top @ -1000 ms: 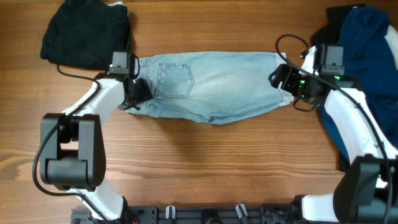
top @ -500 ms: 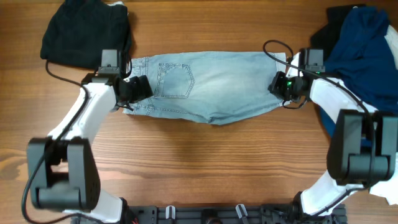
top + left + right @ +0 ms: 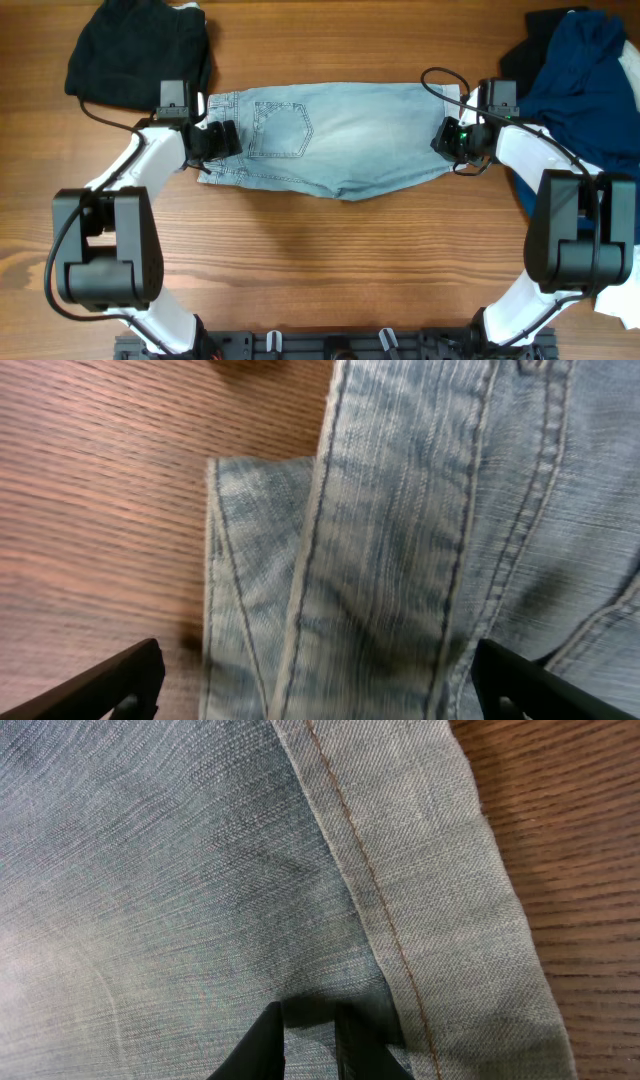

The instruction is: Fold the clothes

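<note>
The left gripper's fingers already stand on either side of the waistband's seamed edge [image 3: 217,156] [image 3: 323,672], so next the gripper should lower onto that edge and then close its fingers there.
The clothes in hand are pale blue denim jeans [image 3: 340,140], lying folded lengthwise across the middle of the table, with a stitched back pocket [image 3: 280,128] facing up. My left gripper [image 3: 215,140] is at the waistband end, open. In the left wrist view its fingertips [image 3: 130,675] stand wide apart on either side of the waistband seams [image 3: 330,560], holding nothing. My right gripper [image 3: 450,135] is at the hem end. The right wrist view shows it [image 3: 315,1038] shut on a pinch of denim just inside the stitched hem [image 3: 420,920].
A black garment [image 3: 135,55] lies bunched at the back left. A navy garment [image 3: 585,75] is heaped at the right edge, with a black one [image 3: 520,55] beside it. Bare wood shows in front of the jeans. Both arms' cables arch over the table.
The left gripper has opened wide and shifted slightly up along the waistband. The right gripper has closed on the denim near the hem, and its arm has swung round.
</note>
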Available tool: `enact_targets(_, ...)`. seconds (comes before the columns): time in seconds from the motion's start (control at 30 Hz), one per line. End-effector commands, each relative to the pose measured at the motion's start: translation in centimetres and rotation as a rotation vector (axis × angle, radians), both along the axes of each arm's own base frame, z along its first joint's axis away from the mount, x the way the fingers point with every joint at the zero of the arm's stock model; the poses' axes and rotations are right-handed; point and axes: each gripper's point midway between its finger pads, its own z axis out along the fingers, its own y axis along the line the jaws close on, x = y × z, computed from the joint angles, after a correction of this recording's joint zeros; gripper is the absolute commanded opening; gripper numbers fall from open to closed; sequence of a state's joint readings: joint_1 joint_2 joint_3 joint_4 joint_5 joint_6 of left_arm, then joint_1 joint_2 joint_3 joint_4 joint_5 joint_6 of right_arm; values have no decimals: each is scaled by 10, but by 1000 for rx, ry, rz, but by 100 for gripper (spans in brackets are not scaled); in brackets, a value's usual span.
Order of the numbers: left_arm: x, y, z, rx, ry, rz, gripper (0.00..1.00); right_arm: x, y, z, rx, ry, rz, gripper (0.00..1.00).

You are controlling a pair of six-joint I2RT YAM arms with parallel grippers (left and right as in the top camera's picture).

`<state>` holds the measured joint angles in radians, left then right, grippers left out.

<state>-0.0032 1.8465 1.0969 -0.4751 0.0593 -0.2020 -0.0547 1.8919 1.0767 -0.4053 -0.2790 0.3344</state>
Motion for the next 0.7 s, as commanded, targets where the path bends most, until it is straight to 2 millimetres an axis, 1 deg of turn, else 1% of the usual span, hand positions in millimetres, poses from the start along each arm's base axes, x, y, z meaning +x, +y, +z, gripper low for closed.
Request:
enact_targets(0.0, 4, -2, -11, -10, 3, -45, 96, 4, -7, -5, -51, 2, 5, 18)
enact_targets(0.07, 5, -2, -22, -11, 15, -44, 96, 4, -7, -5, -51, 3, 4, 18)
enact_targets(0.17, 1, -3, -36, -18, 47, -44, 89, 4, -7, -5, -51, 2, 5, 19)
enact_targets(0.23, -1, -7, -41, -42, 62, -46, 83, 4, -7, -5, -51, 0, 5, 19)
enact_targets(0.27, -2, -12, -42, -66, 65, -55, 75, 5, -7, -5, -51, -1, 4, 18)
enact_targets(0.3, -2, -16, -42, -86, 66, -62, 64, 5, -7, -5, -51, -1, 5, 19)
enact_targets(0.33, -2, -20, -41, -106, 63, -70, 54, 5, -7, -5, -51, -1, 4, 19)
enact_targets(0.37, -1, -23, -41, -118, 59, -76, 42, 5, -7, -5, -50, 0, 3, 19)
enact_targets(0.43, 0, -25, -40, -121, 54, -80, 27, 4, -7, -5, -50, 1, 2, 19)
enact_targets(0.47, 0, -26, -40, -122, 53, -81, 17, 4, -7, -5, -50, 3, 3, 19)
enact_targets(0.5, 1, -28, -38, -138, 52, -91, 8, 3, -7, -6, -49, 6, 3, 18)
enact_targets(0.53, 1, -27, -33, -144, 63, -92, 4, 3, -6, -5, -44, 4, 5, 17)
enact_targets(0.6, 1, -22, -18, -144, 89, -115, 4, 4, 0, -3, -13, 0, 16, 15)
enact_targets(0.67, 10, -13, 16, -132, 98, -136, 4, 3, 5, 0, 17, -6, 28, 13)
